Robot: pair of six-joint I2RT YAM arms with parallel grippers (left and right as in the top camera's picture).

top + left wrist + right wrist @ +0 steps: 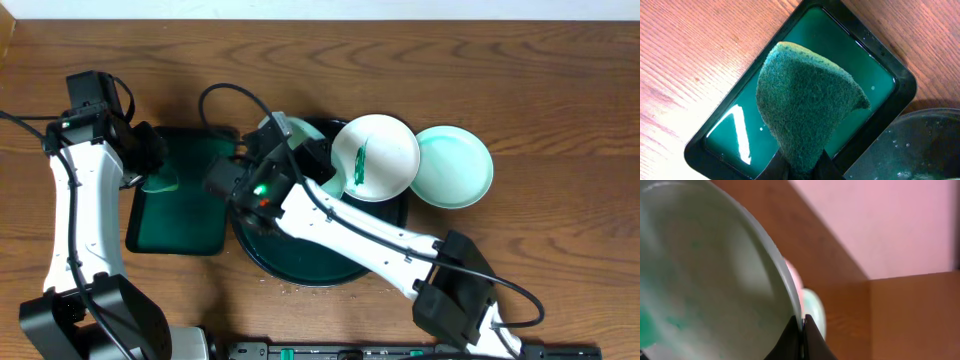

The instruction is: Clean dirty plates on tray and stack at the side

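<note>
My right gripper holds the mint-green plate at a tilt, so it should next level the plate, then bring it back and down onto the black tray's near part (304, 256), which is empty.
My right gripper (268, 143) (802, 322) is shut on the rim of a pale mint-green plate (273, 124) (705, 270). It holds the plate tilted on edge above the far left part of the round black tray (300, 265). A teal smear shows on this plate at the lower left of the right wrist view. A white plate (375, 155) with a teal smear leans on the tray's far right rim. A second mint-green plate (455, 166) lies on the table right of the tray. My left gripper (148, 160) (802, 170) is shut on a dark green sponge (805, 105) over the rectangular tray.
The rectangular dark green tray (185, 215) (840, 45) holds green liquid and sits left of the black tray, whose wet rim shows in the left wrist view (925, 145). A black cable (225, 92) loops behind the trays. The right arm crosses the black tray.
</note>
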